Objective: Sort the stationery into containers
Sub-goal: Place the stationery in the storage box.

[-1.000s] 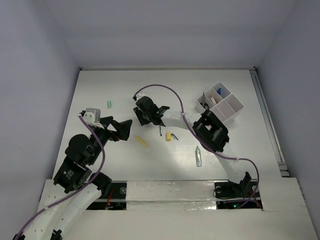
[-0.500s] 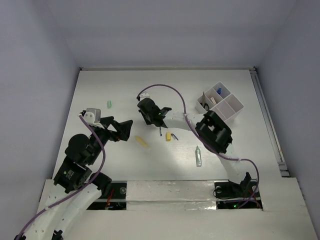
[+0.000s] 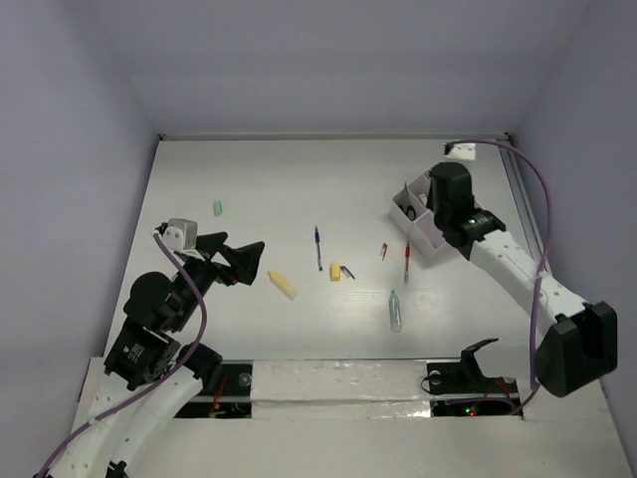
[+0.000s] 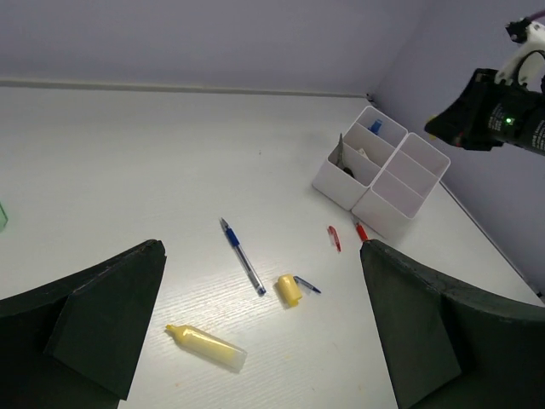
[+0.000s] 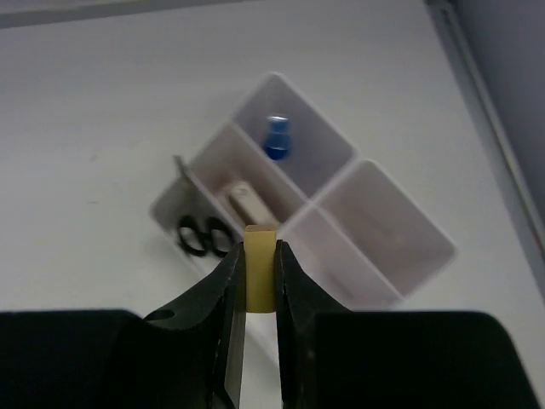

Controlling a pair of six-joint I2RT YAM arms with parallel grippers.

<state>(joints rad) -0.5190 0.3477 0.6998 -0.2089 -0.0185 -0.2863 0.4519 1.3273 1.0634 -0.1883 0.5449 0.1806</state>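
My right gripper comes down toward the right in its wrist view next and releases, since the section of the tray to the right of the blue piece lies below it that way.
The white organizer tray stands at the back right. My right gripper hangs above it, shut on a small yellow block; from above, the gripper hides part of the tray. Black-handled scissors, a beige eraser and a blue piece lie in the tray's compartments. On the table lie a blue pen, a yellow highlighter, a yellow cap, a red pen and a clear tube. My left gripper stands open at the left, empty.
A green eraser lies at the far left. A red cap and a small blue cap lie near the pens. In the left wrist view the highlighter is nearest, the tray farther right. Walls enclose the table.
My right arm swung from the table's middle to above the tray, its jaws closing on the yellow block. The blue and red pens are now uncovered. The left arm stayed put.
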